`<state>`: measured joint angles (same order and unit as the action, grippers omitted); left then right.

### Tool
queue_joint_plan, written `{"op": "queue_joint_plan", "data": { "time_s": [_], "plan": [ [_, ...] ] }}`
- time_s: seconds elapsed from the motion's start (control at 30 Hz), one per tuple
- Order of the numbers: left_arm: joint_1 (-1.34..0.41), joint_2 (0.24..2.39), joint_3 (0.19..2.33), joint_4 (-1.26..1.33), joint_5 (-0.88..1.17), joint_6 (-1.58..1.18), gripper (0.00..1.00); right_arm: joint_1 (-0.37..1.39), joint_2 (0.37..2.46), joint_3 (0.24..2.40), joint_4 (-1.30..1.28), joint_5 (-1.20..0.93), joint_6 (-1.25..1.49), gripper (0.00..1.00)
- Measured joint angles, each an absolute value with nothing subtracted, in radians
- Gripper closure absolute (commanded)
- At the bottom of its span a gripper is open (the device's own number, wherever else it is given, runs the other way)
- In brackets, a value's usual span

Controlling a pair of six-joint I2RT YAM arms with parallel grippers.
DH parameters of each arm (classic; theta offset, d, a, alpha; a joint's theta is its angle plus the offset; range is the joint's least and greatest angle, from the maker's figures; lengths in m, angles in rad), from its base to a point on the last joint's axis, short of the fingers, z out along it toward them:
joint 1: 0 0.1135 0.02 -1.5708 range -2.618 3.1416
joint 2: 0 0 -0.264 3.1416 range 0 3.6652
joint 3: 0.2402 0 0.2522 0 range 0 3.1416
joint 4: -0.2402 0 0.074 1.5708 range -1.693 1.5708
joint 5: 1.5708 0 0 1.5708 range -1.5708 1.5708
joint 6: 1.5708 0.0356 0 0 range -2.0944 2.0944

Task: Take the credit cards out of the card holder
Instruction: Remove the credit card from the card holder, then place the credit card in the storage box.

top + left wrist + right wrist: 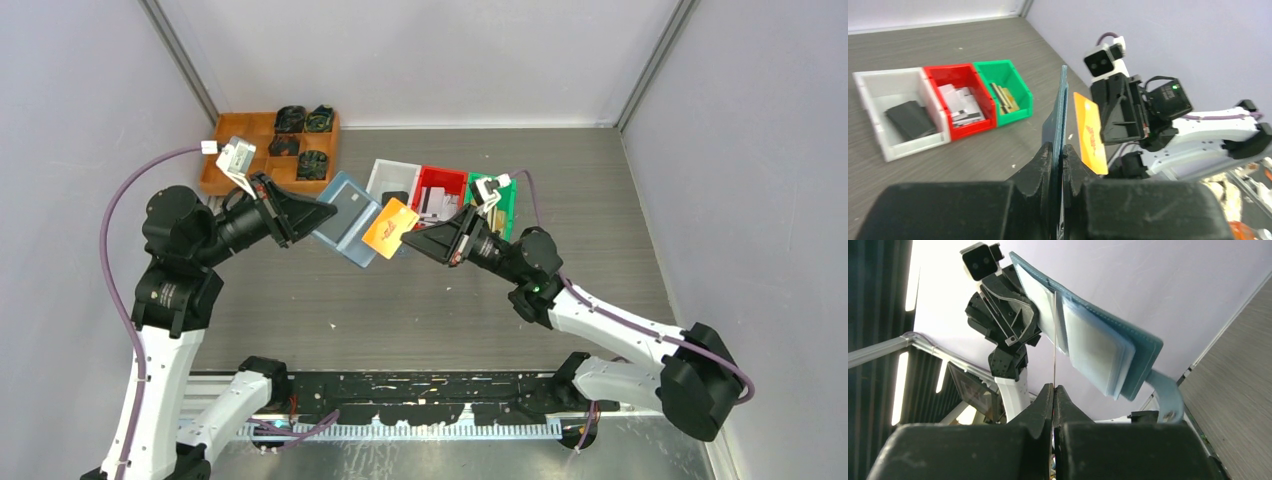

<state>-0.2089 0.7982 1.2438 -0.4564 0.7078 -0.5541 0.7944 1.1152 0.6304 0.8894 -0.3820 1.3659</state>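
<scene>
My right gripper next swings to its right in the top view, down to the green bin [498, 217], already holding gold cards, and releases.
My left gripper [322, 211] is shut on the slate-blue card holder [345, 220] and holds it open in the air above the table. In the left wrist view the card holder [1062, 105] is edge-on between the fingertips [1047, 155]. An orange credit card [390, 228] is pinched at the middle of its long edge by my right gripper [410, 240], which is shut on it. That card [1090, 132] stands just beside the holder's inner face with a narrow gap. In the right wrist view the card [1054, 340] is a thin edge rising from my right gripper [1053, 388] in front of the holder's clear pockets [1095, 347].
Behind the grippers stand a white bin [385, 172] holding dark cards, a red bin [440, 178] with cards, and a green bin [508, 212] with cards. A wooden tray [240, 150] of black items sits at the back left. Walls close in on both sides.
</scene>
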Motion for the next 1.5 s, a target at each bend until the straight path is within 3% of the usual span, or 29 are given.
{"op": "queue_joint_plan", "data": {
  "time_s": [0.27,0.43,0.63,0.93,1.23,1.5],
  "plan": [
    [-0.209,0.797,1.244,-0.517,0.529,-0.395,1.00,0.680,1.051,0.610,0.782,-0.422,1.372,0.99],
    [-0.209,0.789,1.243,-0.558,0.492,-0.303,1.00,0.533,1.000,0.630,0.583,-0.475,1.338,0.99],
    [-0.209,0.789,1.242,-0.620,0.580,-0.252,1.00,0.303,1.018,0.867,0.016,-0.501,1.095,0.99],
    [-0.209,0.801,1.235,-0.672,0.794,-0.254,1.00,0.096,1.153,0.981,-0.393,-0.399,0.820,0.99],
    [-0.209,0.801,1.215,-0.665,1.024,-0.331,1.00,0.096,1.357,1.091,-0.458,-0.285,0.691,0.99],
    [-0.209,0.801,1.211,-0.664,1.052,-0.340,1.00,0.101,1.542,1.126,-0.441,-0.281,0.677,0.99]
  ]
}}
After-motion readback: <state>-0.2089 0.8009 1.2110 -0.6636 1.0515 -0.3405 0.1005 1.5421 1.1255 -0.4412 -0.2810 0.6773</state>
